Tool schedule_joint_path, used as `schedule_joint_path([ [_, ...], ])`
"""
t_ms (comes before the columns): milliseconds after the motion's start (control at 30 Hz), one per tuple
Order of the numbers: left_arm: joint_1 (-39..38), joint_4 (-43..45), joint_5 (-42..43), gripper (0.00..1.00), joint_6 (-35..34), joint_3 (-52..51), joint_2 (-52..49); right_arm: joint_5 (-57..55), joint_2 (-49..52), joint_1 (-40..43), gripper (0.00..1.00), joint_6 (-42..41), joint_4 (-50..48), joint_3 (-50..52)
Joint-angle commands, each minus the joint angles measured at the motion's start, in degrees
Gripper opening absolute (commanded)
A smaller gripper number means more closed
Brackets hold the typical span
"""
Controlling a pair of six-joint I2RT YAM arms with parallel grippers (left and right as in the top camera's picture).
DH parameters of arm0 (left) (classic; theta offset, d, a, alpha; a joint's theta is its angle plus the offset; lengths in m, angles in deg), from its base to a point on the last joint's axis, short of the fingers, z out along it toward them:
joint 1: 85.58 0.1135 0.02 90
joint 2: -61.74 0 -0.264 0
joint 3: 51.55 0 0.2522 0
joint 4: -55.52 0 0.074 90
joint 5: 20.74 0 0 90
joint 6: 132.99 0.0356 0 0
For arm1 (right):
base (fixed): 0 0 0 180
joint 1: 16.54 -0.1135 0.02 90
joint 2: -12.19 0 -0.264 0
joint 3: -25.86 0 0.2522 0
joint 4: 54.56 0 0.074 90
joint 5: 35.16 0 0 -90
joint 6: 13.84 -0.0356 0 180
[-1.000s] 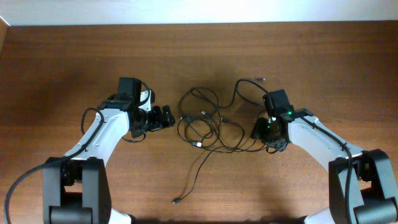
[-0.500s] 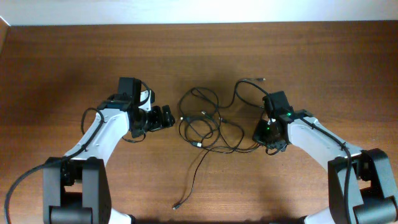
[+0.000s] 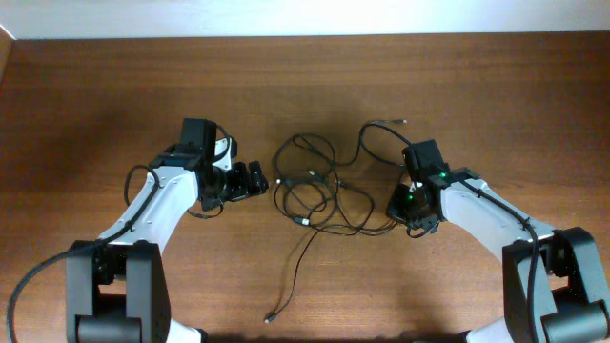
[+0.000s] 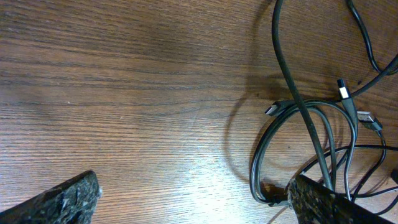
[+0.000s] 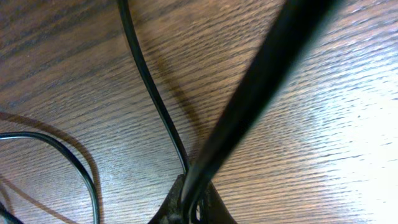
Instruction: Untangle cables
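The black cable will next be lifted off the tangle by my right gripper, moved to the right in the overhead view and let go, because the tabletop is bare there.
The cables [image 3: 312, 202] lie as a loose black tangle of loops at the table's middle, with one tail ending in a plug [image 3: 270, 308] near the front. My left gripper [image 3: 257, 178] hovers open just left of the tangle. In the left wrist view its fingers [image 4: 62, 199] are spread wide, the right one at the edge of the cable loops [image 4: 297, 99], nothing between them. Silvery plug ends [image 4: 368, 119] show there. My right gripper [image 3: 398, 202] is at the tangle's right edge. In the right wrist view it [image 5: 194, 202] is shut on a black cable [image 5: 250, 93] that rises away from the jaws.
A wooden table [image 3: 114, 95] carries everything; its back edge meets a white wall at the top. Both arm bases [image 3: 114, 286] stand at the front corners. A cable end [image 3: 398, 122] reaches toward the back right. A thin cable [image 5: 149, 81] runs beside the right jaws.
My right gripper has closed on a cable at the tangle's right edge. The nearby loops shifted slightly. The left arm stayed still and open.
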Motion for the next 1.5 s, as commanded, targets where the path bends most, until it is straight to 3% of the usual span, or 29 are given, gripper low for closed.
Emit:
schedule_joint_path([
  [0, -0.1, 0.0, -0.4, 0.99, 0.9, -0.2, 0.3, 1.4, 0.5, 0.0, 0.04, 0.1, 0.2, 0.6],
  [100, -0.1, 0.0, -0.4, 0.99, 0.9, -0.2, 0.3, 5.9, -0.5, 0.7, 0.04, 0.3, 2.2, 0.6],
  [167, -0.1, 0.0, -0.4, 0.99, 0.9, -0.2, 0.3, 10.8, -2.9, 2.2, 0.04, 5.4, 2.4, 0.6],
  [267, -0.1, 0.0, -0.4, 0.99, 0.9, -0.2, 0.3, 28.0, -8.3, 5.0, 0.04, 15.3, 3.2, 0.6],
  [333, -0.1, 0.0, -0.4, 0.99, 0.9, -0.2, 0.3, 33.9, -12.3, 5.6, 0.04, 16.3, 4.5, 0.6],
  [533, -0.1, 0.0, -0.4, 0.99, 0.9, -0.2, 0.3, 35.1, -30.4, 5.6, 0.04, 16.0, 5.5, 0.3],
  [600, -0.1, 0.0, -0.4, 0.99, 0.9, -0.2, 0.3, 33.7, -40.5, 5.6, 0.04, 10.4, 5.5, -2.5],
  [700, -0.1, 0.0, -0.4, 0.99, 0.9, -0.2, 0.3, 32.9, -46.4, 5.6, 0.04, 8.4, 5.5, -7.8],
  [967, -0.1, 0.0, -0.4, 0.99, 0.9, -0.2, 0.3, 31.4, -45.5, 5.7, 0.04, 8.4, 3.8, -23.3],
  [1167, -0.1, 0.0, -0.4, 0.99, 0.9, -0.2, 0.3, 11.9, -45.2, 5.7, 0.04, 8.5, -11.6, -27.7],
  [1233, -0.1, 0.0, -0.4, 0.99, 0.9, -0.2, 0.3, -4.2, -45.2, 5.7, 0.04, 8.5, -15.3, -27.7],
  [1333, -0.1, 0.0, -0.4, 0.99, 0.9, -0.2, 0.3, -31.4, -43.3, 5.7, 0.04, 8.5, -9.9, -27.7],
  [1467, -0.1, 0.0, -0.4, 0.99, 0.9, -0.2, 0.3, -44.3, -35.1, 5.7, 0.04, 8.5, -2.6, -27.7],
])
